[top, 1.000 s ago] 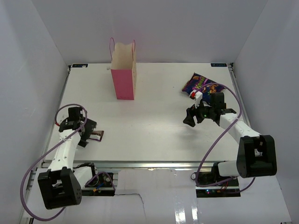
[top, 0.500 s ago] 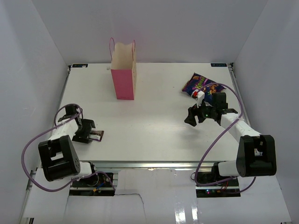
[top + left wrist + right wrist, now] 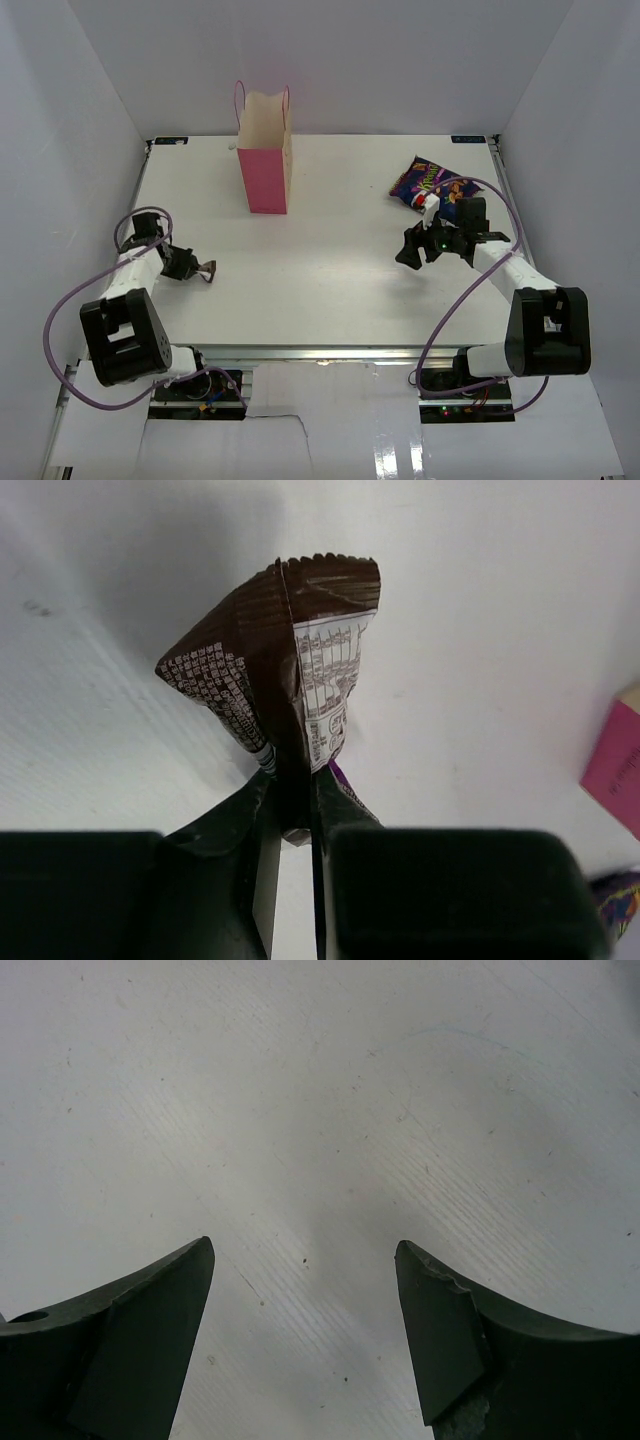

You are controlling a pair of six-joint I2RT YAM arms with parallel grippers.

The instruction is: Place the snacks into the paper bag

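My left gripper carries the candy packet (image 3: 208, 270) up and outward over the pink bag's open top (image 3: 264, 120) next. It releases the packet there, because the bag's upright sides leave only that opening.
A small dark brown candy packet (image 3: 290, 670) stands crumpled between the jaws of my left gripper (image 3: 296, 800), which is shut on its lower edge. From above, that gripper (image 3: 190, 267) sits at the table's left side with the packet (image 3: 208, 270) sticking out to its right. The pink paper bag (image 3: 265, 165) stands upright at the back, open at the top; its corner (image 3: 615, 770) shows in the left wrist view. A larger crinkly dark blue-purple snack bag (image 3: 428, 183) lies at the right. Just in front of it my right gripper (image 3: 410, 250) is open over bare table, as the right wrist view (image 3: 305, 1260) shows.
White walls close in the table (image 3: 330, 260) on three sides. Purple cables (image 3: 460, 300) loop off both arms. The arm bases (image 3: 125, 345) sit at the near edge.
My left gripper has closed on the brown packet and moved toward the back of the table, and the packet now stands on edge. The right gripper has barely moved.
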